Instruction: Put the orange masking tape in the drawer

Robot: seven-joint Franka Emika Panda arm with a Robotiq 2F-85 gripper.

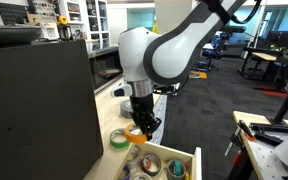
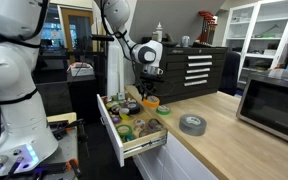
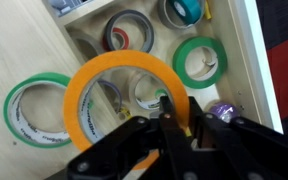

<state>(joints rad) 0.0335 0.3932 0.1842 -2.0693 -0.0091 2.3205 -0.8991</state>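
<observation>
The tape [image 1: 134, 135] still hangs higher than the green roll inside the drawer and to the left of it in the wrist view, so I will move my gripper down and toward the right in that view to that roll.
My gripper [image 3: 174, 118] is shut on the orange masking tape [image 3: 122, 63], pinching the ring's rim between the fingers. It holds the ring over the left side of the open drawer [image 3: 246, 70], above the rolls inside. In both exterior views the gripper [image 1: 142, 124] [image 2: 149, 92] hangs with the orange tape [image 1: 134, 135] [image 2: 151, 102] just above the pulled-out pale wooden drawer [image 1: 189, 163] [image 2: 134, 143].
A green roll [image 3: 19, 100] [image 1: 118, 140] lies on the wooden counter beside the drawer. Inside the drawer are another green roll [image 3: 201, 62], a dark roll [image 3: 129, 30] and a teal roll [image 3: 184, 10]. A grey roll [image 2: 192, 124] and a microwave [image 2: 274, 100] stand on the counter.
</observation>
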